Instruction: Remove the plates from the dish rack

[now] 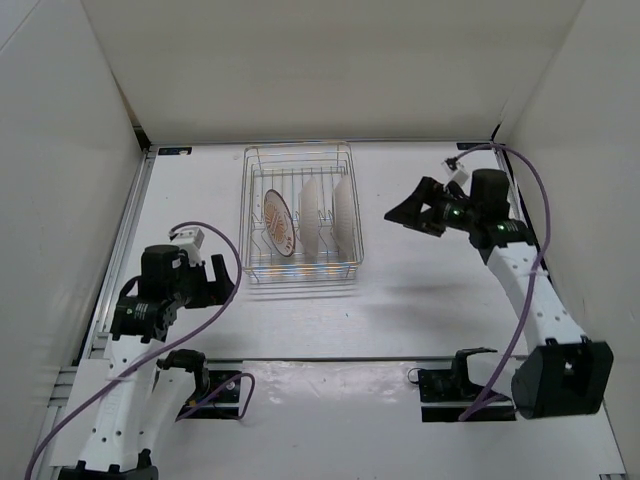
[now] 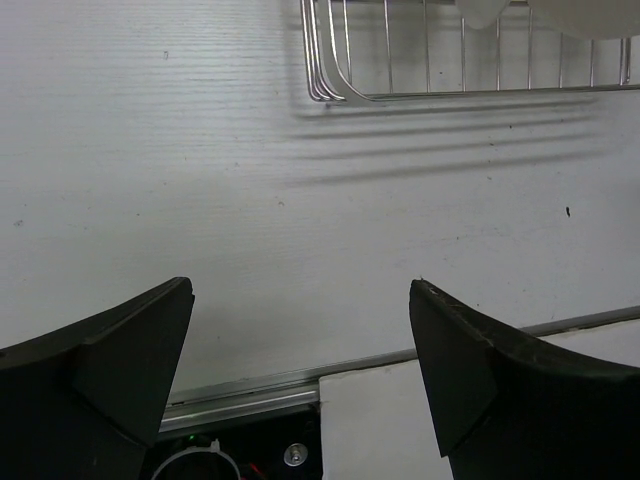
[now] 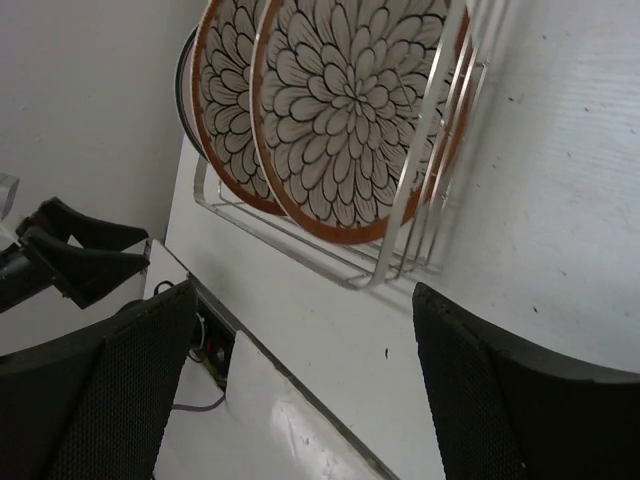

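The nearest plate stands clear of the others, so my right gripper will go left in the top view onto its upper rim [image 1: 346, 196] next.
The silver wire dish rack [image 1: 300, 262] stands at the table's middle. Three plates stand upright in it: the left one [image 1: 279, 222] shows its orange face, and the middle one [image 1: 310, 215] and right one [image 1: 345, 212] show white undersides. In the right wrist view the nearest plate [image 3: 350, 100] and the one behind it [image 3: 225, 100] show petal-patterned faces behind the rack wires [image 3: 420, 170]. My right gripper [image 1: 405, 205] [image 3: 303, 295] is open and empty, right of the rack. My left gripper [image 1: 222, 275] [image 2: 300, 290] is open and empty, left of the rack's near corner [image 2: 340, 90].
White walls close in the table on the left, back and right. A metal rail [image 2: 260, 385] runs along the table's near edge, with the arm bases [image 1: 210, 385] in front of it. My left arm [image 3: 70, 260] shows at the left of the right wrist view.
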Robot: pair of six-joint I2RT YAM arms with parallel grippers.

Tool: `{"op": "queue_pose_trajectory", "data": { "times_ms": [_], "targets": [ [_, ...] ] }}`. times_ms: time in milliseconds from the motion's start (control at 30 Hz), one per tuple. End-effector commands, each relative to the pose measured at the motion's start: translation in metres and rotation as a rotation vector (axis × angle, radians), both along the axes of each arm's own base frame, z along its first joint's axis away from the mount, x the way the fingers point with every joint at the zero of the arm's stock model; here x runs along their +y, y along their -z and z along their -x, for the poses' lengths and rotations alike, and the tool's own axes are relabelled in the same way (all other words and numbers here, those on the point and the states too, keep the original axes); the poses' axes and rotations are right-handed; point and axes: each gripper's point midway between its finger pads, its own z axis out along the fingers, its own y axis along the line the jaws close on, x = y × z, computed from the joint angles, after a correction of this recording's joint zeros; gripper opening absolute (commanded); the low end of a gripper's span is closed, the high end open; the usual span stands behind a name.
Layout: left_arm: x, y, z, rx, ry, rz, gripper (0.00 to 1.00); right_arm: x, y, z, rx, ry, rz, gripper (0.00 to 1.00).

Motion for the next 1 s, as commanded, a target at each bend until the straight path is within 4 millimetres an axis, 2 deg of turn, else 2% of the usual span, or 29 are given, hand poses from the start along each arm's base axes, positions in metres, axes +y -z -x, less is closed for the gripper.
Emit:
{"op": "queue_pose_trajectory", "data": {
  "times_ms": [0, 67, 100, 133, 167, 200, 233, 267, 400, 467, 533, 733, 900, 967],
  "targets": [
    [0.006, -0.005, 0.003, -0.022, -0.018, -0.023, 1.00, 0.033, -0.049, -0.017, -0.172, -0.133, -0.064, 0.89],
    [0.007, -0.006, 0.003, -0.039, -0.033, -0.024, 1.00, 0.040, -0.046, -0.031, -0.189, -0.137, -0.028, 0.88],
    [0.007, -0.005, 0.003, -0.034, -0.035, -0.025, 1.00, 0.051, -0.048, -0.035, -0.223, -0.179, -0.001, 0.86],
    [0.008, -0.005, 0.002, -0.034, -0.041, -0.027, 1.00, 0.053, -0.040, -0.036, -0.186, -0.175, 0.023, 0.84],
    [0.007, -0.005, 0.003, -0.034, -0.036, -0.023, 1.00, 0.059, -0.050, -0.045, -0.202, -0.189, 0.026, 0.81],
    [0.006, -0.003, 0.002, -0.020, -0.027, -0.019, 1.00, 0.066, -0.040, -0.050, -0.189, -0.212, 0.048, 0.75],
    [0.004, -0.003, 0.003, -0.012, -0.019, -0.014, 1.00, 0.070, -0.042, -0.053, -0.193, -0.216, 0.078, 0.74],
    [0.002, -0.002, 0.002, -0.003, -0.007, -0.010, 1.00, 0.074, -0.028, -0.059, -0.159, -0.218, 0.099, 0.74],
    [0.002, 0.000, 0.003, 0.014, -0.007, -0.009, 1.00, 0.073, -0.008, -0.072, -0.139, -0.189, 0.177, 0.70],
    [0.003, -0.002, 0.003, 0.000, -0.011, -0.011, 1.00, 0.078, -0.008, -0.076, -0.135, -0.204, 0.191, 0.68],
    [0.004, -0.001, 0.003, -0.002, -0.016, -0.016, 1.00, 0.084, 0.004, -0.081, -0.092, -0.215, 0.207, 0.63],
    [0.005, 0.000, 0.003, 0.003, -0.024, -0.019, 1.00, 0.098, 0.018, -0.091, -0.071, -0.242, 0.204, 0.60],
    [0.005, 0.000, 0.002, 0.001, -0.022, -0.021, 1.00, 0.111, 0.023, -0.095, -0.060, -0.266, 0.193, 0.48],
    [0.006, 0.001, 0.003, 0.010, -0.026, -0.024, 1.00, 0.113, 0.025, -0.098, -0.050, -0.269, 0.189, 0.41]
  ]
}}
